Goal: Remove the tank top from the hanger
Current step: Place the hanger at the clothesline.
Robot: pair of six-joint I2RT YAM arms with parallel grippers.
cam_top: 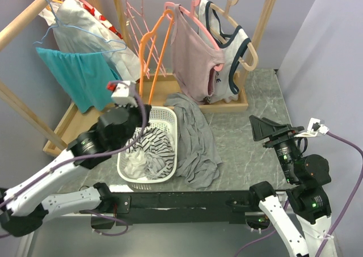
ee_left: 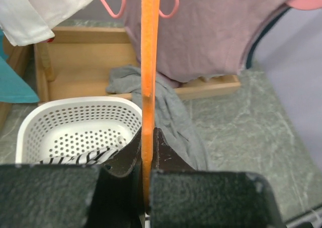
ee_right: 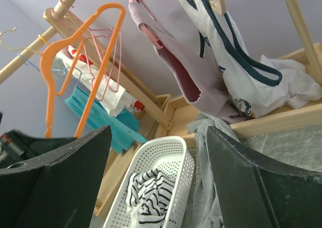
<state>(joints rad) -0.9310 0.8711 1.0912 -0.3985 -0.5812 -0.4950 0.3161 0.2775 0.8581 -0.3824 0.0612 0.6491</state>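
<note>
My left gripper carries the hanger outward to the back bar beside the mauve top next and releases it there, as the tank top is off.
My left gripper [cam_top: 142, 105] is shut on the lower bar of a bare orange hanger [cam_top: 157, 44], which it holds in the air, off the wooden rail. The wrist view shows the orange bar [ee_left: 149, 62] pinched between the black fingers [ee_left: 163, 152]. A grey tank top [cam_top: 194, 138] lies crumpled on the table, off the hanger, against the right rim of the white basket [cam_top: 165, 110]; it also shows in the left wrist view [ee_left: 176, 112]. My right gripper [cam_top: 262, 129] is open and empty above the table's right side, with its jaws wide apart in its own view [ee_right: 158, 132].
A mauve top [cam_top: 193, 58] on a pink hanger and a white navy-trimmed top [cam_top: 231, 53] hang on the back rack. Several empty pink hangers [cam_top: 135, 19] hang there too. A teal garment [cam_top: 79, 75] hangs on the left rack. The basket holds striped clothing [cam_top: 156, 149].
</note>
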